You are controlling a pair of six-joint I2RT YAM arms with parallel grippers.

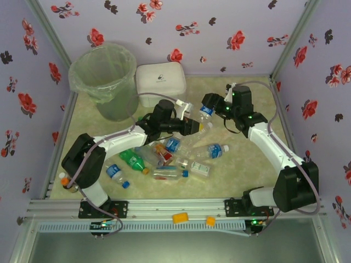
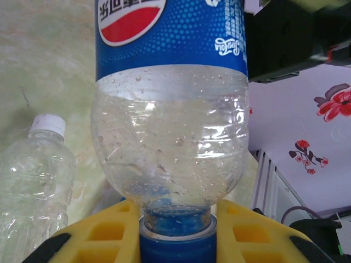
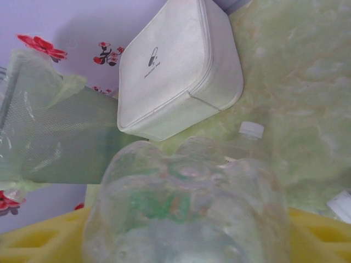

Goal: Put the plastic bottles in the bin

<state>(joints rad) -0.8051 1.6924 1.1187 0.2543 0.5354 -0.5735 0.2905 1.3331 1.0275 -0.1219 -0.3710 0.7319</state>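
The bin's opening (image 1: 103, 71) is farther outward, past the white box. My left gripper will next lift the bottle outward over the bin's rim and let it go.
A clear plastic bottle with a blue label (image 1: 206, 112) hangs in the air between both grippers, right of the white box. My left gripper (image 2: 175, 233) is shut on its blue cap, the bottle (image 2: 170, 137) pointing away from the camera. The bottle's base (image 3: 186, 213) sits between the yellow fingers of my right gripper (image 3: 186, 249); whether they press on it is unclear. The bin (image 1: 104, 76), grey-green with a clear bag, stands at the back left. Several more bottles (image 1: 164, 159) lie below the left arm, among them a green one (image 1: 133, 160).
A white rounded box (image 1: 160, 82) stands right of the bin (image 3: 60, 137), close to the held bottle. A clear bottle with a white cap (image 2: 33, 181) lies on the table beneath. An orange-capped bottle (image 1: 66, 181) lies by the left arm's base. Flowered walls close in three sides.
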